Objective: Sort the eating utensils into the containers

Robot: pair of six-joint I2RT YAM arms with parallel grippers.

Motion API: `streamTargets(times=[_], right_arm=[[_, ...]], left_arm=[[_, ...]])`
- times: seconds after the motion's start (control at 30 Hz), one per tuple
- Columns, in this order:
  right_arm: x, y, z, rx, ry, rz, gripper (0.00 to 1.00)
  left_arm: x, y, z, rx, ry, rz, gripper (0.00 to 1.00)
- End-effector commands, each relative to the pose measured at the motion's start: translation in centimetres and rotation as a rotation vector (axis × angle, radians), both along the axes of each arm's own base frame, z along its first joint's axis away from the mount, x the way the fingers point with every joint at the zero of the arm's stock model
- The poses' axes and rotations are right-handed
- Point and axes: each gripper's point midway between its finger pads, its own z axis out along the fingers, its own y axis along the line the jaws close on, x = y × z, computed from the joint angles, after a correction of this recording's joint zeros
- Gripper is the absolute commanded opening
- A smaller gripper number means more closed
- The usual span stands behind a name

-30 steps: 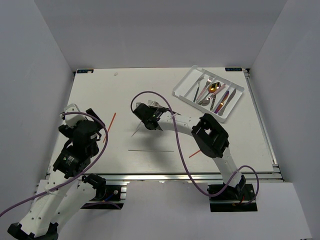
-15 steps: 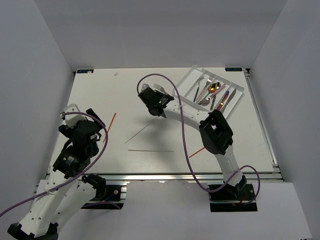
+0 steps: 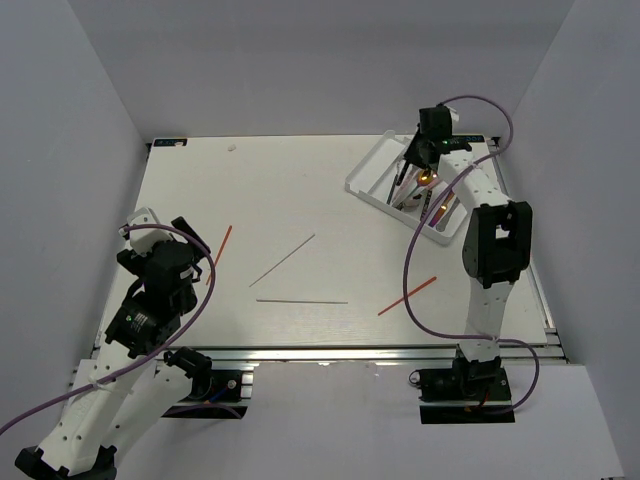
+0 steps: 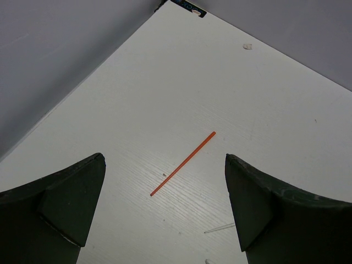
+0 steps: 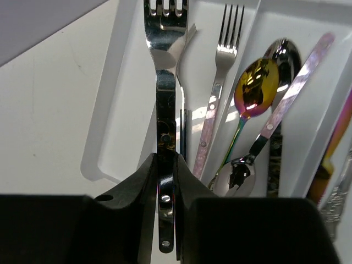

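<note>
My right gripper should go down into the white tray next and let go of the silver fork [image 5: 165, 82] beside the pink-handled fork, because that fork's compartment is just below the gripper.
My right gripper [image 3: 424, 152] is shut on the dark handle of a silver fork [image 5: 165, 82] and holds it over the left compartment of the white tray [image 3: 368, 172]. In the right wrist view [image 5: 166, 165] the fork's tines point away along that compartment [image 5: 113, 110]. Another fork [image 5: 223, 71], an iridescent spoon [image 5: 256, 88] and a silver spoon [image 5: 236, 176] lie in the tray. My left gripper [image 3: 163, 264] is open and empty above the table's left side [image 4: 164, 159], near a red chopstick [image 4: 183, 164] [image 3: 220, 246].
Two pale chopsticks [image 3: 282, 260] [image 3: 301, 301] lie mid-table. A second red chopstick [image 3: 407, 296] lies front right. Grey walls enclose the table on three sides. The right arm's purple cable [image 3: 470, 105] arcs over the tray.
My right arm has swung from the table's middle to the tray at the far right, carrying the fork. The left arm has not moved.
</note>
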Motion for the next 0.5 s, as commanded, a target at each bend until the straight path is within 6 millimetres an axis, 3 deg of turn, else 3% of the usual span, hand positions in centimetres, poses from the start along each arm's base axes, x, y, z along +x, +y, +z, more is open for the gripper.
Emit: streamTargets(times=[0.0,0.23,0.3,0.37,0.4,0.47], right_arm=[[0.7,5.5,1.5,0.388,-0.042,-0.005,0.00],[1.9,5.3,-2.0,0.482,0.024,-0.103,0.00],[1.2,4.8,-3.5,0.500,0.047,-0.150,0.00],[1.2,4.3,-3.7,0.518,0.030,-0.187,0.00],[0.6,3.8,-5.0,0.523,0.049,-0.205,0.00],[0.7,3.4,-5.2,0.544,0.043,-0.228,0.00]], left_arm=[[0.0,0.1,-0.2,0.005,0.005,0.001,0.98],[0.2,-0.1,-0.4,0.008,0.012,-0.002,0.98],[0.2,0.0,-0.3,0.010,0.013,-0.001,0.98],[0.2,-0.1,-0.4,0.010,0.014,-0.002,0.98],[0.2,-0.1,-0.4,0.009,0.013,-0.002,0.98],[0.3,-0.1,-0.5,0.011,0.017,-0.004,0.98]])
